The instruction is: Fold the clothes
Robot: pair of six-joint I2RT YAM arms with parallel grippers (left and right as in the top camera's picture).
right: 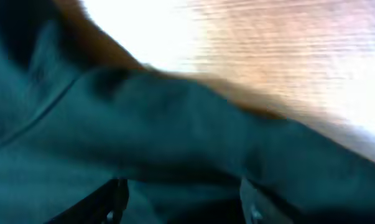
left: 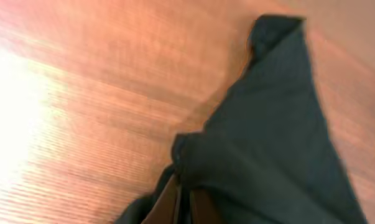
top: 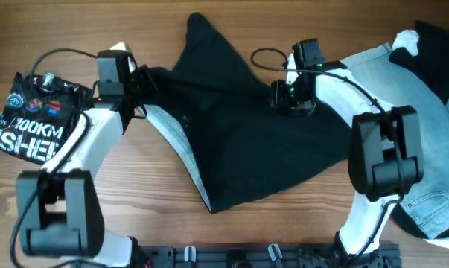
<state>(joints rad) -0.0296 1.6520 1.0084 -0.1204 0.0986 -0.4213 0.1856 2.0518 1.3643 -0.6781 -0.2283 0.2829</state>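
The black garment bunches at its held corner. My left gripper should move toward the printed shirt, over the bare wood beside it, and release the garment's corner.
A large black garment (top: 243,126) lies spread across the middle of the wooden table, its pale mesh inner face and white trim (top: 176,134) showing along the left edge. My left gripper (top: 144,80) is shut on the garment's left corner; the left wrist view shows the brown fingers (left: 184,205) pinched together on black cloth (left: 268,137). My right gripper (top: 290,95) is down on the garment's upper right part. Its fingers (right: 181,202) stand apart over dark cloth (right: 175,130). Light-blue denim (top: 425,126) lies at the right.
A black printed shirt (top: 30,112) with white lettering lies at the left edge. Another black cloth with a white bit (top: 432,45) lies on the denim at the top right. Bare wood (top: 135,201) shows in front.
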